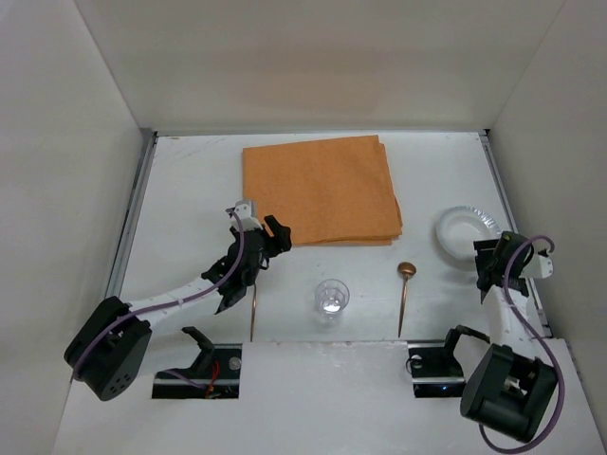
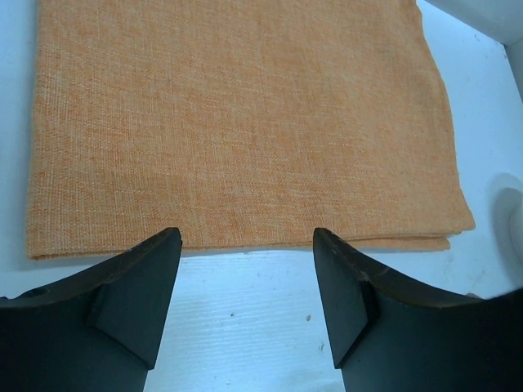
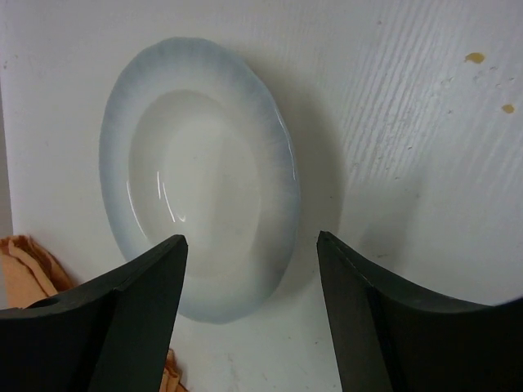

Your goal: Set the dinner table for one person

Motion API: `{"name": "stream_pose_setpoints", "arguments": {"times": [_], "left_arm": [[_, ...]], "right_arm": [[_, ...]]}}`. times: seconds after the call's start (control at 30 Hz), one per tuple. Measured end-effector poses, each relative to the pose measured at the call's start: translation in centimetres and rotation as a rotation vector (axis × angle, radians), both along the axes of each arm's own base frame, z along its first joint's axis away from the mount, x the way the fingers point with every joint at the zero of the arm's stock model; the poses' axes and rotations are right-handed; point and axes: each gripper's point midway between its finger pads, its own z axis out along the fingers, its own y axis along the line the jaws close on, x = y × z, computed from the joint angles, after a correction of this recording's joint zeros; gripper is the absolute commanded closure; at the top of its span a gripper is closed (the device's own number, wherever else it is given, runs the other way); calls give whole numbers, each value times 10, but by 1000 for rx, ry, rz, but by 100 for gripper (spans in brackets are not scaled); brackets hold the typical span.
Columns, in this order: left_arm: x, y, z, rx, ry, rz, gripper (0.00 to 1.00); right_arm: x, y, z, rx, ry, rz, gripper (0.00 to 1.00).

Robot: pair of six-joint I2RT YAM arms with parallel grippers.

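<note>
Next, my right gripper lowers its open fingers around the plate's near rim, as that rim already lines up between them.
The dinner table (image 1: pixel 185 194) is a white surface inside white walls. An orange cloth (image 1: pixel 322 190) lies folded at its far middle. A pale blue-rimmed plate (image 1: pixel 465 227) sits at the right. A clear glass (image 1: pixel 331 297) stands at the near middle, with a copper-coloured metal spoon (image 1: pixel 405 284) to its right and a thin utensil (image 1: pixel 254 308) to its left. My left gripper (image 1: pixel 272 237) is open and empty, just short of the cloth's near edge (image 2: pixel 237 122), over bare table (image 2: pixel 245 318). My right gripper (image 3: pixel 252 245) is open and empty, close to the plate's near rim (image 3: pixel 196 171).
Metal rails (image 1: pixel 133 213) run along the table's left and right sides. White walls close in the back and both sides. A corner of the orange cloth (image 3: pixel 24 261) shows at the left of the right wrist view.
</note>
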Motion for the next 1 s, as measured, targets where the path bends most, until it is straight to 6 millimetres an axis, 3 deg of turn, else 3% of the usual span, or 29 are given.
{"name": "stream_pose_setpoints", "arguments": {"times": [0.23, 0.37, 0.53, 0.7, 0.83, 1.0], "left_arm": [[1, 0, 0, -6, 0, -3, 36], [2, 1, 1, -11, -1, 1, 36], [3, 0, 0, -14, 0, 2, 36], [4, 2, 0, -14, 0, 7, 36], [4, 3, 0, -14, 0, 8, 36], [5, 8, -3, -9, 6, 23, 37]], "right_arm": [[17, 7, -28, 116, -3, 6, 31], [25, 9, -42, 168, -13, 13, 36], [35, 7, -45, 203, -72, 2, 52], [30, 10, -49, 229, -122, -29, 74], [35, 7, -34, 214, -192, -33, 87], [34, 8, -27, 184, -194, -10, 95]]}}
